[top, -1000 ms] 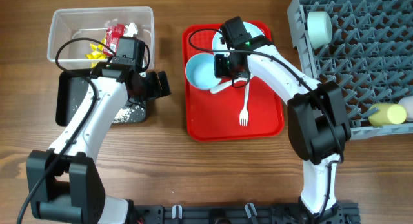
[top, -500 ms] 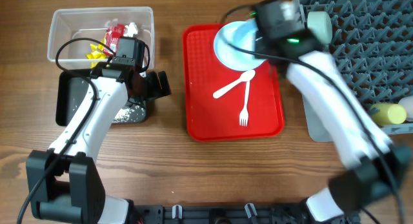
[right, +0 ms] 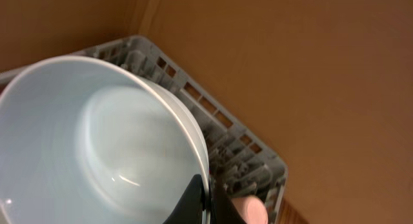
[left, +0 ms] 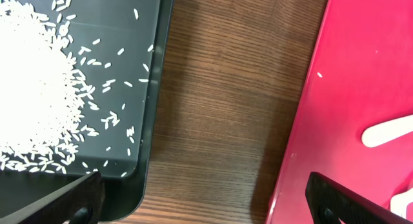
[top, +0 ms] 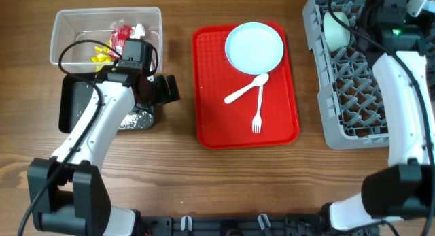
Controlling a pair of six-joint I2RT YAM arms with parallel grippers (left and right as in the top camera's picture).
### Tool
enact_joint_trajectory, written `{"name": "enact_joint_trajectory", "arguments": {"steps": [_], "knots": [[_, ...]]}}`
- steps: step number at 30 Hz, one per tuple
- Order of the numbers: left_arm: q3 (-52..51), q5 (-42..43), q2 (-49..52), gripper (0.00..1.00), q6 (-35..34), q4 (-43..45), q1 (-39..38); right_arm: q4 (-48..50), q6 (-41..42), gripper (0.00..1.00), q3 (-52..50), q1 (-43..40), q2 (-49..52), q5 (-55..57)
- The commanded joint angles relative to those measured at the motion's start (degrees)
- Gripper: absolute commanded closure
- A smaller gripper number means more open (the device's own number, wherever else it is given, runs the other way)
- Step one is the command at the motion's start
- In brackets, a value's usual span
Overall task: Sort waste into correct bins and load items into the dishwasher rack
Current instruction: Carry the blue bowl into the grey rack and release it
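My right gripper is holding the light blue bowl. Next it will lower and tilt the bowl into the grey rack beside the white cup.
My right gripper [right: 208,199] is shut on the rim of a light blue bowl [right: 97,140] and holds it tilted above the grey dishwasher rack [right: 222,130]. In the overhead view the rack [top: 353,93] is at the right with a white cup [top: 334,28] in it, and part of the bowl shows at the top right edge. The light blue plate [top: 253,47], white spoon [top: 246,90] and white fork [top: 257,117] lie on the red tray [top: 211,120]. My left gripper [top: 163,90] is open and empty between the black tub [top: 71,107] and the tray. Rice [left: 35,88] lies in the black tub.
The clear tub [top: 68,25] at the back left holds a red wrapper [top: 120,37], a yellow wrapper [top: 102,54] and white paper. My right arm [top: 401,79] stretches over the rack's right side and hides part of it. Bare wood [left: 219,108] lies under the left gripper.
My right gripper has lifted the blue bowl off the red tray and swung right, over the rack. The plate now lies uncovered. The left arm has not moved.
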Motion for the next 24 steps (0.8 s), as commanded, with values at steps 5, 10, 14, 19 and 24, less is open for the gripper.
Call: {"name": "enact_joint_trajectory", "arguments": {"steps": [5, 10, 14, 19, 24], "knots": [[-0.3, 0.4, 0.1, 0.00, -0.5, 0.0, -0.2, 15.5, -23.4, 0.96, -0.2, -1.5, 8.7, 4.0], [-0.3, 0.4, 0.1, 0.00, -0.5, 0.0, -0.2, 33.3, -40.5, 0.96, -0.2, -1.9, 15.0, 4.4], [-0.3, 0.5, 0.1, 0.00, -0.5, 0.0, -0.2, 37.5, -53.0, 0.96, -0.2, -2.1, 19.9, 0.4], [-0.3, 0.5, 0.1, 0.00, -0.5, 0.0, -0.2, 41.7, -53.0, 0.96, -0.2, -2.8, 22.1, -1.2], [-0.3, 0.5, 0.1, 0.00, -0.5, 0.0, -0.2, 41.2, -62.2, 0.96, -0.2, -4.1, 22.2, -9.2]]}}
